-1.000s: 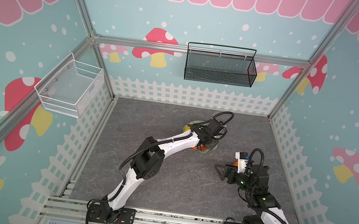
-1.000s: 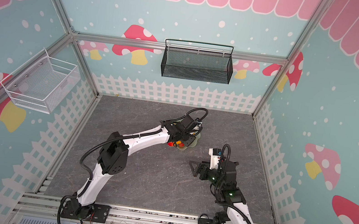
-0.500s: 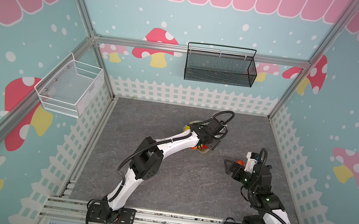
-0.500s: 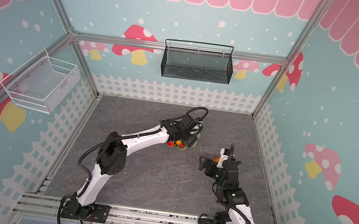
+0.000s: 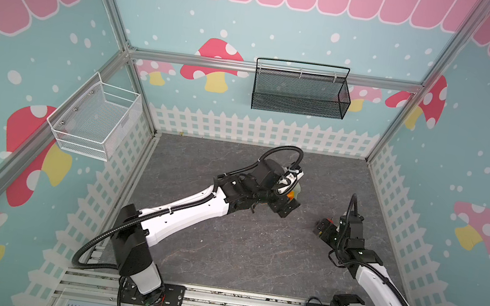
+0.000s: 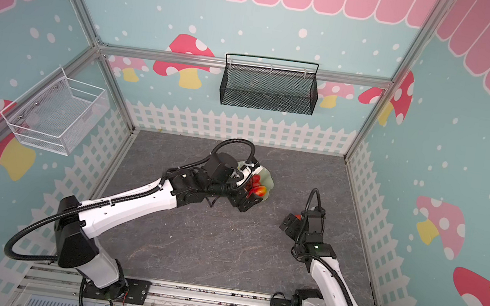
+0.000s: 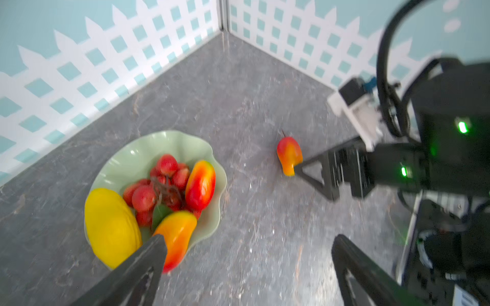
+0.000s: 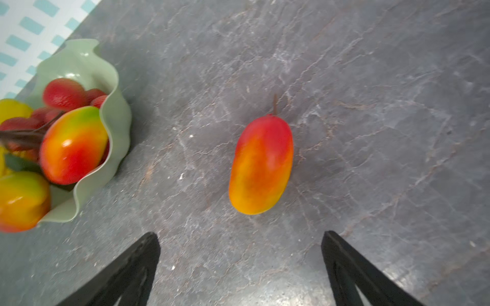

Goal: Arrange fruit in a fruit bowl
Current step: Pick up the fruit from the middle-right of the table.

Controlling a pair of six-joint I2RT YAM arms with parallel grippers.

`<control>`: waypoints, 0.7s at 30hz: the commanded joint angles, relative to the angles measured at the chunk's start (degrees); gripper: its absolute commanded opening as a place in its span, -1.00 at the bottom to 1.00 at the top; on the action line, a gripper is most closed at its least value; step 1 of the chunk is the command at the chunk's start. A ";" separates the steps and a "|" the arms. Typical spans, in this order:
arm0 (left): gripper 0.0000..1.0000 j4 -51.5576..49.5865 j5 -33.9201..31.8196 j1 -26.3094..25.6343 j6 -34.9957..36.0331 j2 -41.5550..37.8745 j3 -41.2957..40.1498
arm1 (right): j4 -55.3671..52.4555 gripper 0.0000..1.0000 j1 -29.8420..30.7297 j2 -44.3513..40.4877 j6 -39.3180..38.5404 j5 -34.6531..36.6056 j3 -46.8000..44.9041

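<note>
My right gripper should move outward and down to straddle the middle of the loose mango (image 8: 262, 167) and close, because that fruit lies beyond its open fingers.
The pale green fruit bowl (image 7: 138, 148) (image 8: 116, 116) (image 6: 268, 181) holds a long yellow fruit (image 7: 111, 227), a bunch of red berries (image 7: 159, 185) and two mangoes (image 7: 200, 185) (image 7: 176, 235). The nearer mango overhangs the rim beside one left finger. A third mango (image 8: 261, 164) (image 7: 289, 155) lies on the floor to the bowl's right. My left gripper (image 7: 248, 239) (image 6: 245, 201) hangs open and empty at the bowl's near edge. My right gripper (image 8: 240, 235) (image 6: 289, 223) is open, just short of the loose mango.
A black mesh basket (image 5: 299, 93) hangs on the back wall. On the left wall hangs a white wire basket (image 5: 95, 121). White picket-fence walls close in the grey floor (image 5: 239, 250). The two grippers are close together near the bowl.
My left jaws have opened wide at the bowl. My right gripper has shifted a little to the right and turned to face the loose mango.
</note>
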 commanded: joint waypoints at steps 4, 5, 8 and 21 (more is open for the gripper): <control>0.99 6.20 4.61 0.09 -3.09 -9.64 -14.82 | 0.66 1.00 -2.60 6.58 0.20 3.05 1.84; 0.98 7.07 4.97 0.09 -3.50 -10.52 -16.17 | 1.18 0.99 -2.74 7.81 -0.29 2.94 2.12; 0.98 8.30 6.43 0.09 -4.89 -11.49 -17.94 | 2.98 0.95 -2.97 11.42 -1.82 2.81 3.08; 0.98 11.86 5.84 0.14 -7.27 -11.65 -20.51 | 7.88 0.57 -3.05 24.27 -6.12 1.33 8.45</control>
